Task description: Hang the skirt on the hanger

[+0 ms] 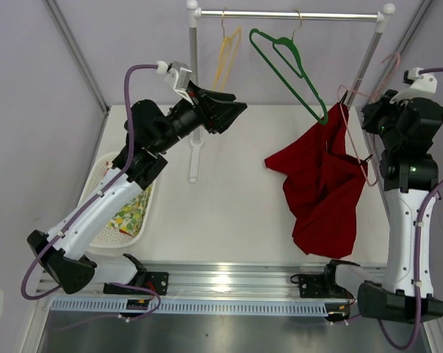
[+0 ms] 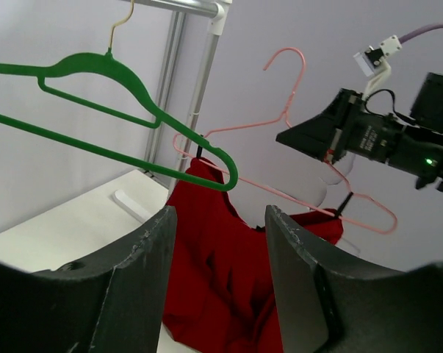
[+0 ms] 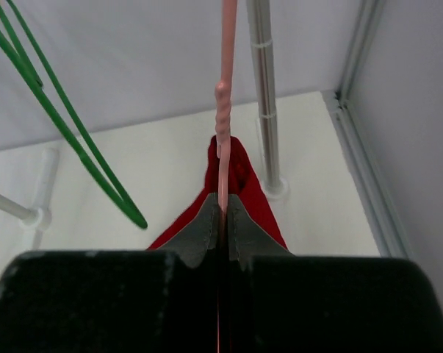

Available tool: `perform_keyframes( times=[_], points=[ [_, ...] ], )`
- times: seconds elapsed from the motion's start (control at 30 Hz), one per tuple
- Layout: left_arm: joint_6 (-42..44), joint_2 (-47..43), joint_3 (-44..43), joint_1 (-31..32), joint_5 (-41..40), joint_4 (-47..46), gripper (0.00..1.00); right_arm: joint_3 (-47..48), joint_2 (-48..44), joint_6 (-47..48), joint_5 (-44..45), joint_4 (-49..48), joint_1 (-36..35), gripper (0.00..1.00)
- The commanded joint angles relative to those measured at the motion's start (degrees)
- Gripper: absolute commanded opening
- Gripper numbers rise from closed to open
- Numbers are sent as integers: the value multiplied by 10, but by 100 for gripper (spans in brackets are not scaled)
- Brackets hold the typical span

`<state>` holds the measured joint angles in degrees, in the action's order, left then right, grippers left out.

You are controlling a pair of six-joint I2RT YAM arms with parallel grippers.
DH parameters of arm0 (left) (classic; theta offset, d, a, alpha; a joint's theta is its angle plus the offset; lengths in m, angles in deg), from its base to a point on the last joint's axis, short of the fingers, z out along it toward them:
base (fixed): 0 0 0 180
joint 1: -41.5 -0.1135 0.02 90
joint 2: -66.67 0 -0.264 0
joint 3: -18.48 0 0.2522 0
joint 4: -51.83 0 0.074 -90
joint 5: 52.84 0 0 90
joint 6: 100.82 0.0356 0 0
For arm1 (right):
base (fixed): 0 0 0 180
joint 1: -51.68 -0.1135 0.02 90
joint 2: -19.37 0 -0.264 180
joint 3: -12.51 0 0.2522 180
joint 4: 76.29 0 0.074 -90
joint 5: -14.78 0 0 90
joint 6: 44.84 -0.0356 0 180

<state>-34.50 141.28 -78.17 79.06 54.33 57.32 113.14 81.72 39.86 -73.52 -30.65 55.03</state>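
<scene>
The pink hanger's hook is still free, so my right gripper will next go up and outward to the bar, then bring the hook down onto the bar's empty end.
The red skirt (image 1: 320,184) hangs from the pale pink hanger (image 1: 345,121) at the right, held by thin black strap loops, and its lower part drapes toward the table. My right gripper (image 1: 362,121) is shut on the hanger's wire. In the right wrist view the jaws (image 3: 223,213) pinch the pink wire (image 3: 226,73) with the skirt (image 3: 239,173) below. My left gripper (image 1: 236,110) is open and empty, raised left of the skirt. In the left wrist view its fingers (image 2: 144,257) frame the skirt (image 2: 214,272) and the pink hanger (image 2: 280,125).
A clothes rail (image 1: 294,15) spans the back, carrying a yellow hanger (image 1: 225,55) and a dark green hanger (image 1: 287,62), which hangs close to the pink one. The rack's left post (image 1: 194,95) stands by my left gripper. A white basket (image 1: 103,173) with floral cloth (image 1: 128,215) sits far left.
</scene>
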Motion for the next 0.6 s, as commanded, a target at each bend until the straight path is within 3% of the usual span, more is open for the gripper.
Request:
perform_keyframes(
  times=[0.0, 0.1, 0.57],
  points=[
    [18, -27, 2, -7, 10, 2, 57, 44, 15, -66, -175, -163, 86, 0],
    [21, -34, -3, -9, 12, 13, 57, 73, 51, -106, -234, -203, 132, 0],
    [35, -96, 34, -9, 7, 36, 57, 271, 202, -115, -250, -220, 127, 0]
  ],
)
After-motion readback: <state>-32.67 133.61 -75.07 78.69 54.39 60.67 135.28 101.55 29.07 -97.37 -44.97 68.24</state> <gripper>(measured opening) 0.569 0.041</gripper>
